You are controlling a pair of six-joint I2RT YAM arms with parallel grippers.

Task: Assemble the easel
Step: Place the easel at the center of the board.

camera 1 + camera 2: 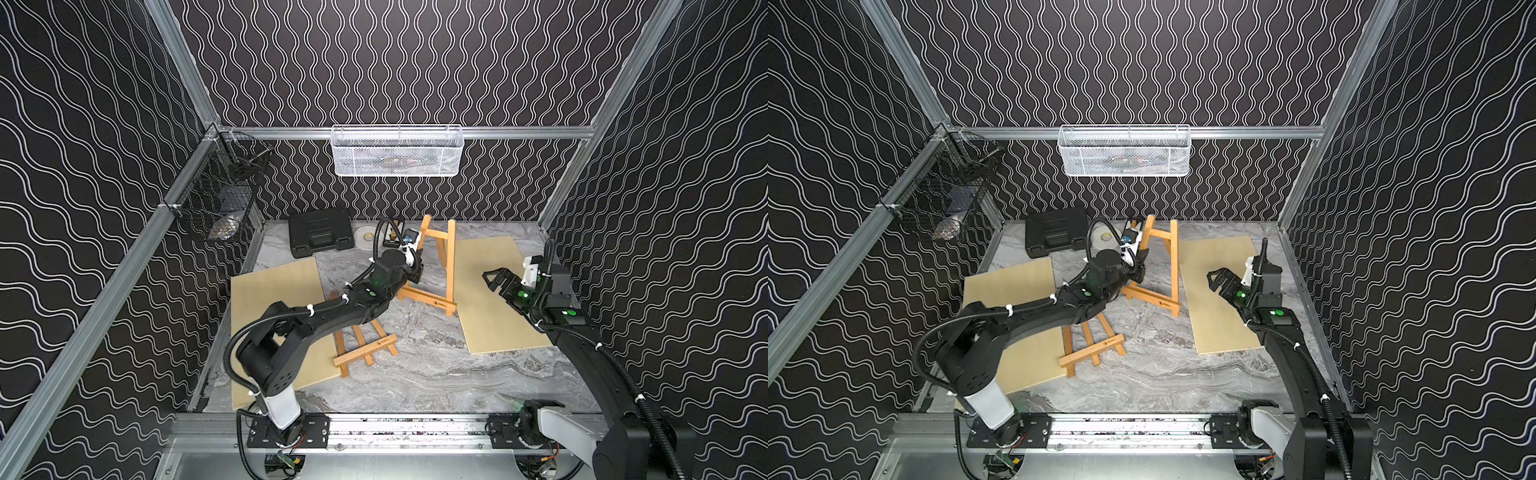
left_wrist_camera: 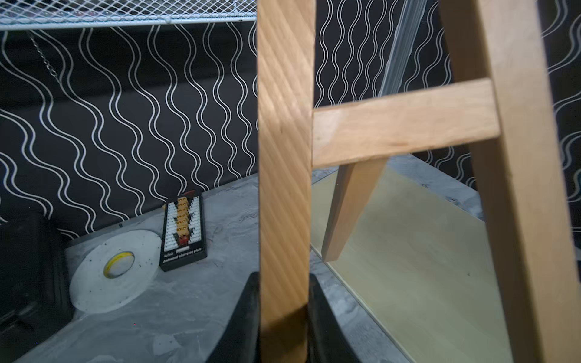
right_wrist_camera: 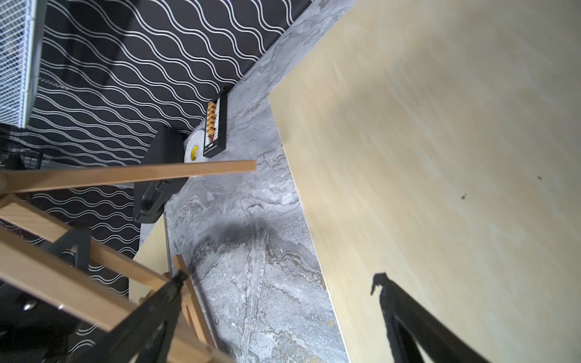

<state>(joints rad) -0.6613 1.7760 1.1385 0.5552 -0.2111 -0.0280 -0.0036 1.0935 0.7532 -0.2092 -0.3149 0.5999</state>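
Note:
Next, my left gripper needs to bring the easel outward down, clear of the plywood, and release its leg, since bare tabletop (image 1: pixel 430 268) (image 2: pixel 233 227) beside the connector board lies below and outward of it.
A wooden easel (image 1: pixel 450 266) stands upright at the back middle of the table in both top views (image 1: pixel 1174 266). My left gripper (image 1: pixel 415 271) is shut on the easel's left front leg (image 2: pixel 284 188), which fills the gap between the black fingers (image 2: pixel 248 314). The crossbar (image 2: pixel 405 122) and the rear support leg (image 2: pixel 352 213) show beyond it. A second easel (image 1: pixel 365 345) lies flat, partly under the left arm. My right gripper (image 1: pixel 492 279) hovers open over the right board, to the right of the upright easel, with nothing between its fingertips (image 3: pixel 382 283).
Two pale plywood boards lie flat, one at the left (image 1: pixel 270 299) and one at the right (image 1: pixel 490 291). A black case (image 1: pixel 320 232), a white tape roll (image 2: pixel 116 267) and a connector board (image 2: pixel 184 232) sit along the back wall. A white basket (image 1: pixel 397 149) hangs above.

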